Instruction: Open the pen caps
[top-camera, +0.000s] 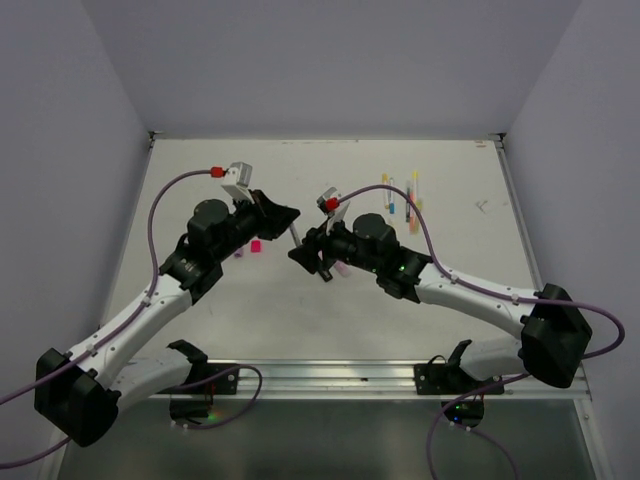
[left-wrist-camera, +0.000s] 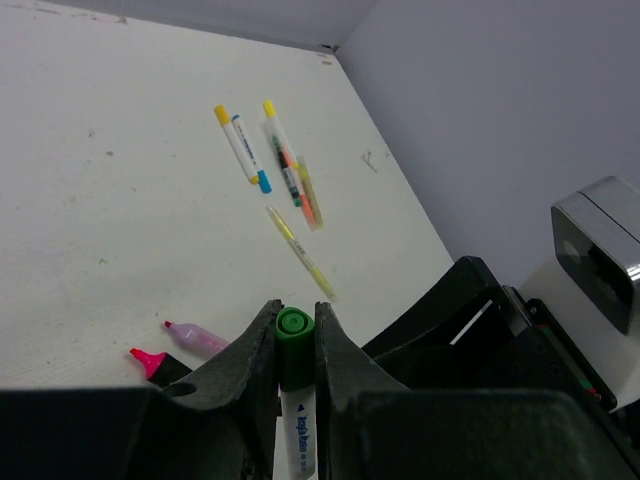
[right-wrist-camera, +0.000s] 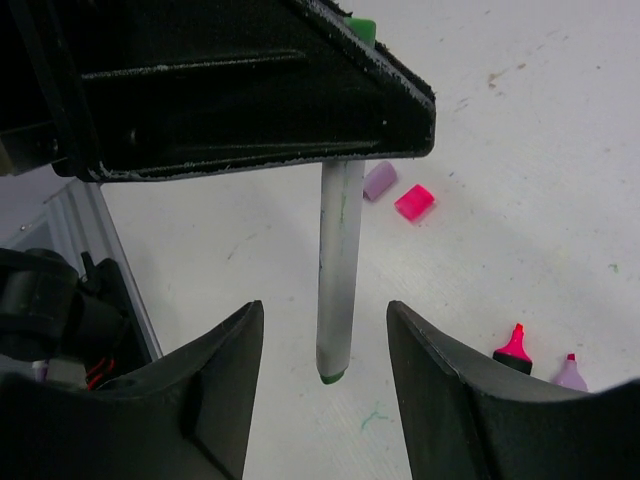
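A loose pink cap lies beside the lilac cap, so the left gripper next needs to bring the green cap down and to the left in the top view and release it there.
My left gripper (left-wrist-camera: 296, 312) is shut on a white pen (left-wrist-camera: 297, 425), gripping it at its green cap (left-wrist-camera: 295, 345), above the table. In the top view the left gripper (top-camera: 287, 216) holds the pen (top-camera: 296, 238) slanting down toward my right gripper (top-camera: 306, 256). In the right wrist view the pen body (right-wrist-camera: 339, 270) hangs from the left gripper, and the cap (right-wrist-camera: 360, 27) peeks above it. My right gripper (right-wrist-camera: 323, 310) is open, its fingers either side of the pen's lower, green-tipped end, not touching it.
A loose lilac cap (right-wrist-camera: 379, 180) and pink cap (right-wrist-camera: 414, 201) lie on the table, and so do an uncapped pink-tipped pen (right-wrist-camera: 513, 349) and lilac pen (right-wrist-camera: 571, 373). Several thin pens (top-camera: 404, 200) lie in a group at the back right.
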